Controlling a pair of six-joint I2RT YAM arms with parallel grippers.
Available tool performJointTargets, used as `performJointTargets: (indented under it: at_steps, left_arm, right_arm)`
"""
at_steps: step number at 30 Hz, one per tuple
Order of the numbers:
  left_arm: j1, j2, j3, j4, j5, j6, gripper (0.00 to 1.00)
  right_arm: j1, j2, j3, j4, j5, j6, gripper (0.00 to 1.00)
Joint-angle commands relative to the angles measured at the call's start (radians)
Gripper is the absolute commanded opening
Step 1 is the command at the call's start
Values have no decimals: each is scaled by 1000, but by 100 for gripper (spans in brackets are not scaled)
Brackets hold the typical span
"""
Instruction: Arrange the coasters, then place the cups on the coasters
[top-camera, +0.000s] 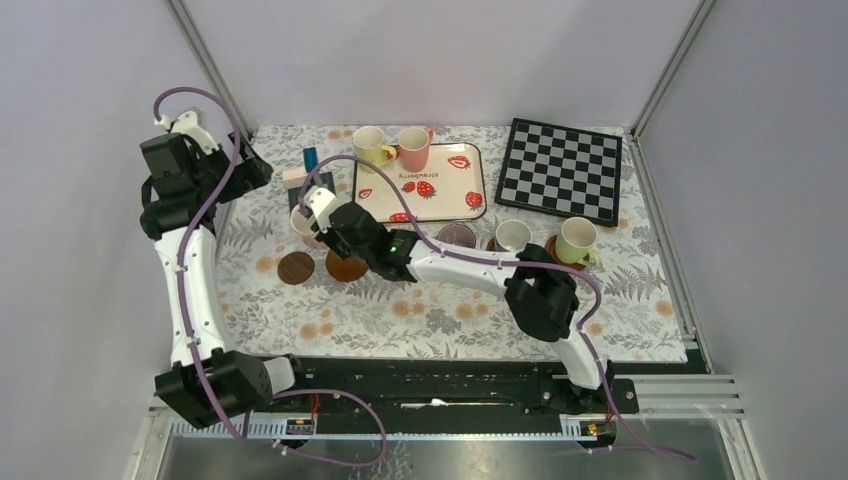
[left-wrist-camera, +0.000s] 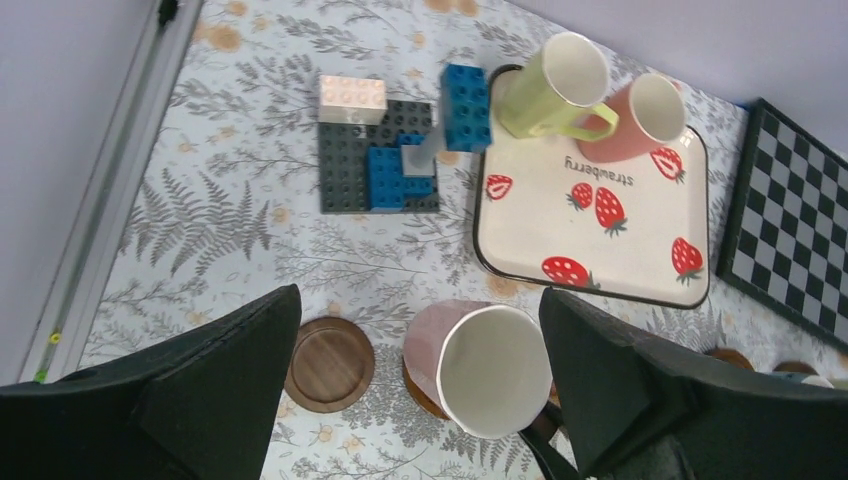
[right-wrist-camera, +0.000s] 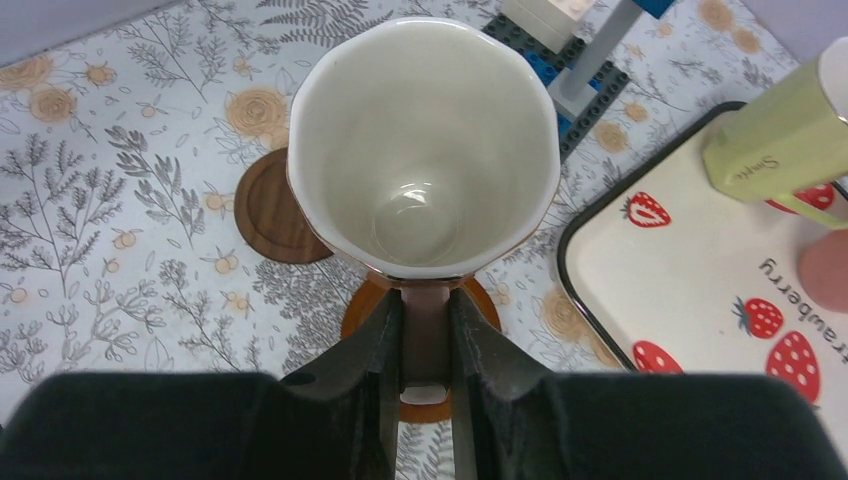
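Observation:
My right gripper moves back and left in the top view next, lowers the pale pink cup onto the darker coaster (right-wrist-camera: 275, 210), which lies bare, and releases.
My right gripper (right-wrist-camera: 425, 345) is shut on the handle of the pale pink cup (right-wrist-camera: 425, 150), holding it upright over a brown coaster (right-wrist-camera: 485, 300); I cannot tell whether the cup touches it. A darker coaster (right-wrist-camera: 275, 210) lies bare just left of it. From above, this cup (top-camera: 303, 222) sits at the right gripper (top-camera: 316, 222), near both coasters (top-camera: 347, 266) (top-camera: 296, 267). My left gripper (left-wrist-camera: 420, 295) hangs open high above the left side of the table. The yellow-green cup (top-camera: 370, 145) and pink cup (top-camera: 413, 148) stand on the tray. A green cup (top-camera: 577, 240) stands on a coaster at the right.
The white strawberry tray (top-camera: 440, 190) lies at the back centre and the chessboard (top-camera: 562, 170) at the back right. A toy-brick build (left-wrist-camera: 385, 150) stands left of the tray. Two more cups (top-camera: 457, 236) (top-camera: 513, 236) stand in front of the tray, beyond my right forearm.

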Motion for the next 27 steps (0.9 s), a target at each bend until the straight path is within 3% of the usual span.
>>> performJointTargets:
  at_steps: [1, 12, 27]
  left_arm:
    - [56, 32, 83, 0, 25, -34, 99]
    - [64, 13, 76, 26, 60, -37, 99]
    - [70, -13, 61, 37, 72, -33, 99]
  right_arm:
    - [29, 36, 138, 97, 1, 33, 0]
    - [58, 227, 378, 28, -9, 87, 0]
    - [71, 314, 467, -19, -29, 118, 0]
